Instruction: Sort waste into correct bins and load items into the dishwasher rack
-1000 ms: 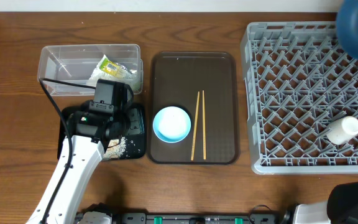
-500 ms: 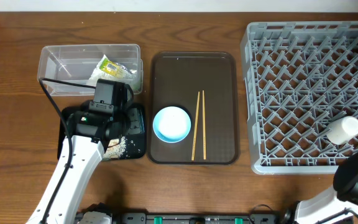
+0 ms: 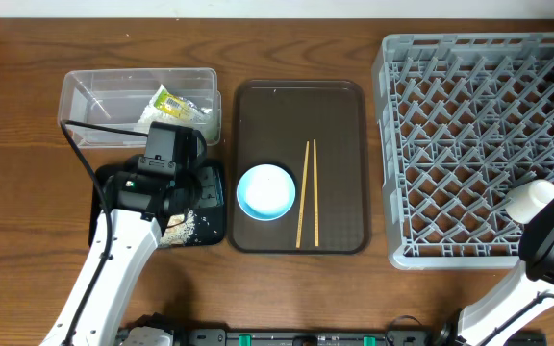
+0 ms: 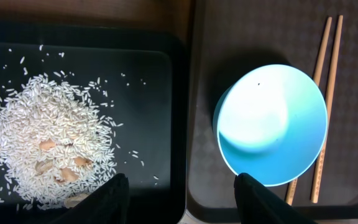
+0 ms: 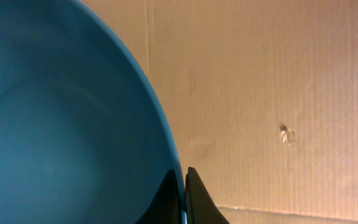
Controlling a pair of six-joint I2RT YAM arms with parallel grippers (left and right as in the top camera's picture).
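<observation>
My right gripper needs to go down a little at the far end of the grey rack (image 3: 469, 135) before it lets go of the dark blue dish (image 5: 55, 112).
My left gripper (image 4: 182, 194) is open and empty, hovering over the right edge of the black tray (image 4: 148, 93), which holds a pile of rice grains (image 4: 42, 143). The bowl with the pale blue inside (image 3: 265, 191) and two chopsticks (image 3: 306, 192) lie on the brown serving tray (image 3: 339, 125). The bowl also shows in the left wrist view (image 4: 272, 124). The tissue with the yellow-green wrapper (image 3: 171, 104) sits in the clear tub (image 3: 94, 96). My right gripper (image 5: 184, 186) is shut on the rim of the dark blue dish (image 5: 55, 112), outside the overhead view. A pale cup (image 3: 532, 200) lies in the grey rack (image 3: 469, 135).
The left arm (image 3: 123, 250) reaches from the front left over the black tray (image 3: 210, 231). The right arm (image 3: 551, 250) rises at the rack's front right corner. Behind the blue dish, the right wrist view shows only a tan cardboard-like surface (image 5: 278, 93).
The blue dish, seen over the rack's far right corner a second ago, has left the overhead view past that corner. The right arm has shifted. The left arm has not moved.
</observation>
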